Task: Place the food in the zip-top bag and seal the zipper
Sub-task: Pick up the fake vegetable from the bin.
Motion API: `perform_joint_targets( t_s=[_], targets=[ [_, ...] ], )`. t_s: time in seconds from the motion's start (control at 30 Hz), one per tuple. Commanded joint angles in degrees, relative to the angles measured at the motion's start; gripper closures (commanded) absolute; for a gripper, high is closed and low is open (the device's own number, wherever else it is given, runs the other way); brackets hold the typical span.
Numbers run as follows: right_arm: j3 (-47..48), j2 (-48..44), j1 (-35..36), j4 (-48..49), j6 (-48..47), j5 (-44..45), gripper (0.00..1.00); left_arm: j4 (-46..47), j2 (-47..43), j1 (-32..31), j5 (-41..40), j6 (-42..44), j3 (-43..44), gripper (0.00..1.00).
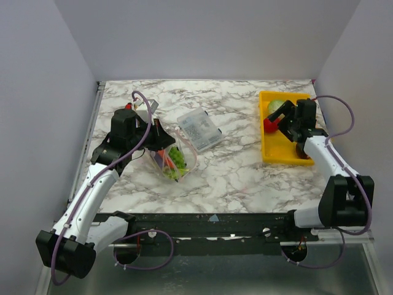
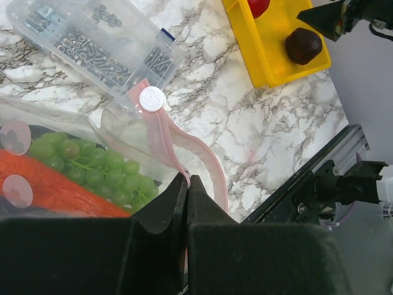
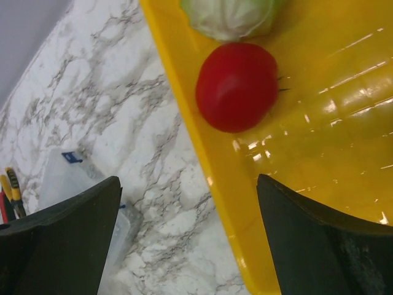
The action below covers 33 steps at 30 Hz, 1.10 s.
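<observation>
My right gripper moves down to the red round fruit [image 3: 236, 86] next, until its fingers are on either side of the fruit.
The zip-top bag [image 1: 177, 158] lies left of centre, with a green grape bunch [image 2: 92, 169] and an orange piece [image 2: 55, 193] inside. Its pink zipper [image 2: 184, 144] loops open, and a white slider [image 2: 152, 98] sits on it. My left gripper [image 2: 188, 179] is shut on the bag's pink mouth edge. In the yellow tray [image 1: 279, 150] lie a pale green cabbage ball [image 3: 230, 15], a red round fruit [image 3: 236, 86] and a dark maroon piece [image 2: 303, 45]. My right gripper [image 3: 188, 181] hangs open over the tray's left rim, just short of the red fruit, holding nothing.
A rigid clear box [image 1: 199, 129] of small metal parts lies between bag and tray. Red- and yellow-handled pliers [image 3: 9, 184] lie at the far left. Grey walls close in the table on three sides.
</observation>
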Motion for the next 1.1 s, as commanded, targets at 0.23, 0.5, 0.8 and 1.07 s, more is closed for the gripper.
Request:
perform_joint_targets(
  t_s=[0.23, 0.5, 0.8, 1.07],
  targets=[
    [-1.43, 13.76, -8.04, 11.94, 5.13, -12.86, 0.06, 1.07, 0.4, 0.47, 1.05, 0.1, 0.53, 1.0],
    [-1.17, 18.77, -9.01, 19.09, 7.3, -13.06, 0.05, 0.87, 1.08, 0.47, 1.09, 0.26, 0.66, 1.0],
    [0.43, 23.74, -9.53, 20.48, 10.09, -11.19, 0.1, 0.69, 1.28, 0.47, 1.02, 0.37, 0.75, 1.0],
    [-3.23, 23.24, -10.69, 24.91, 13.08, -10.31, 0.39, 0.59, 1.24, 0.47, 1.11, 0.37, 0.77, 1.0]
  ],
)
